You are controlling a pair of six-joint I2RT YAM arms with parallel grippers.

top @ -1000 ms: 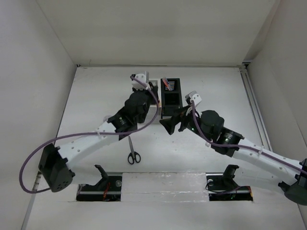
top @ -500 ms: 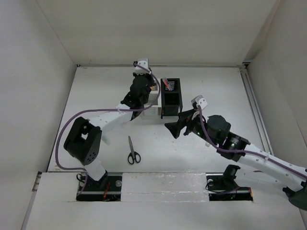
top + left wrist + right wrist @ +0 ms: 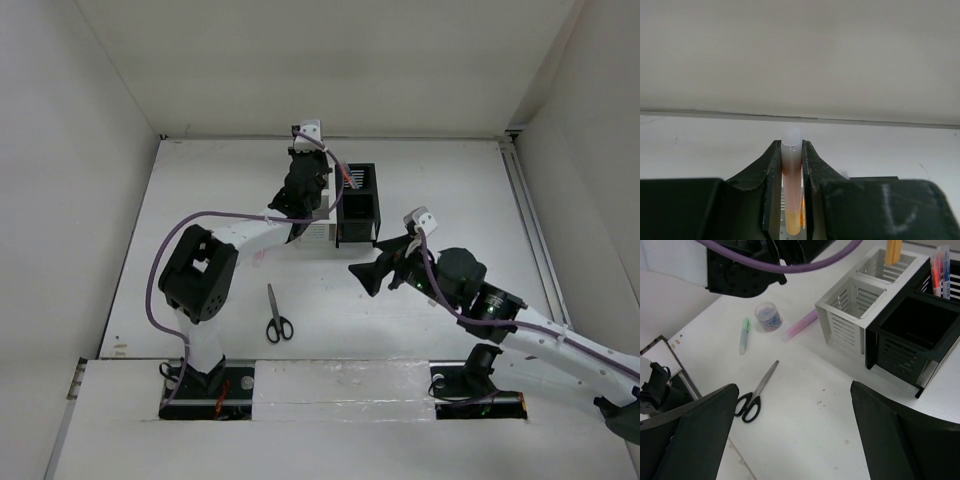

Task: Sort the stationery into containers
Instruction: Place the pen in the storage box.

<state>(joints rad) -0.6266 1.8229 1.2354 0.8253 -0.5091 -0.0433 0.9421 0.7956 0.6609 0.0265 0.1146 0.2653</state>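
The right gripper swings to its right in the top view next, tilts down and descends onto the pale piece (image 3: pixel 433 302), which lies below it on that side.
My left gripper (image 3: pixel 791 150) is shut on an orange highlighter (image 3: pixel 791 195) with a clear cap. In the right wrist view the orange highlighter (image 3: pixel 892 251) hangs upright over the far compartment of the white container (image 3: pixel 840 315). The black container (image 3: pixel 912 340) stands beside it with pens (image 3: pixel 939 270) in its far compartment. On the table lie black-handled scissors (image 3: pixel 754 392), a green highlighter (image 3: pixel 744 335), a pink highlighter (image 3: pixel 800 325) and a small round bluish piece (image 3: pixel 768 316). My right gripper (image 3: pixel 795 410) hovers open over bare table beside the scissors.
From above, my left arm (image 3: pixel 200 280) covers most of the white container (image 3: pixel 318 235), next to the black container (image 3: pixel 357 208). The scissors (image 3: pixel 277 315) lie between the arm bases and the containers. White walls close in the table on three sides.
My left arm has folded its elbow back and carried the orange highlighter farther over the white container. My right gripper has drawn back towards the near right, still open.
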